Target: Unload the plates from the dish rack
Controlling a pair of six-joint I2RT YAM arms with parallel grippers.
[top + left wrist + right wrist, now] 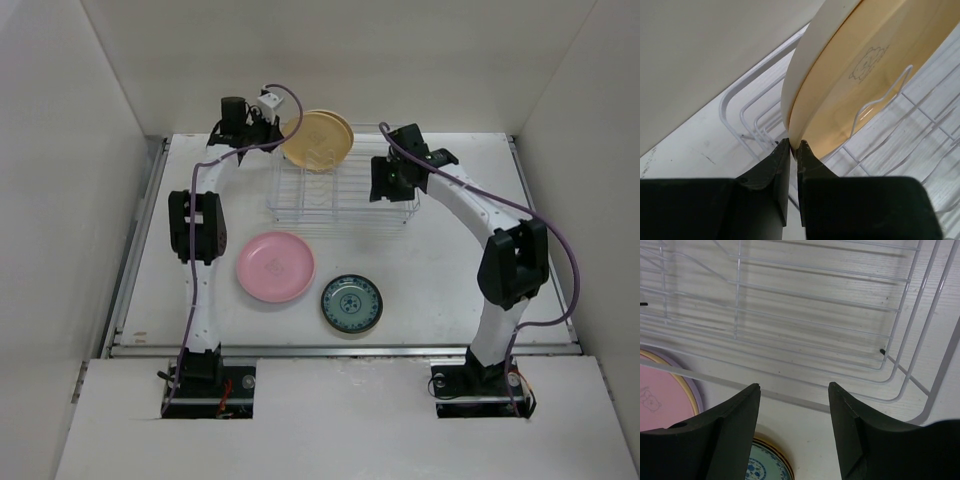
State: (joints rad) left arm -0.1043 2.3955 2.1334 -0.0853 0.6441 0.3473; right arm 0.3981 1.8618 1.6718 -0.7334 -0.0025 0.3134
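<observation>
The yellow-orange plate (316, 142) goes up, back and down in my left gripper next, for release onto the pink plate (275, 267), which lies below and back from the gripper.
My left gripper (270, 128) is shut on the rim of a yellow-orange plate (316, 142) that stands on edge at the back left of the white wire dish rack (340, 192). A second, similar rim shows just behind that plate. In the left wrist view my gripper (794, 145) pinches the plate's edge (850, 80) above the rack wires (745, 120). My right gripper (386, 188) is open and empty over the rack's front right part (785, 396), as the right wrist view (794, 387) shows. A pink plate (275, 267) and a blue-green patterned plate (351, 304) lie flat on the table.
The pink plate (660, 400) has a lavender rim showing under it. The blue-green plate (762, 465) lies just in front of the rack. White walls close in the table at the back and on both sides. The rack's other slots show no plates.
</observation>
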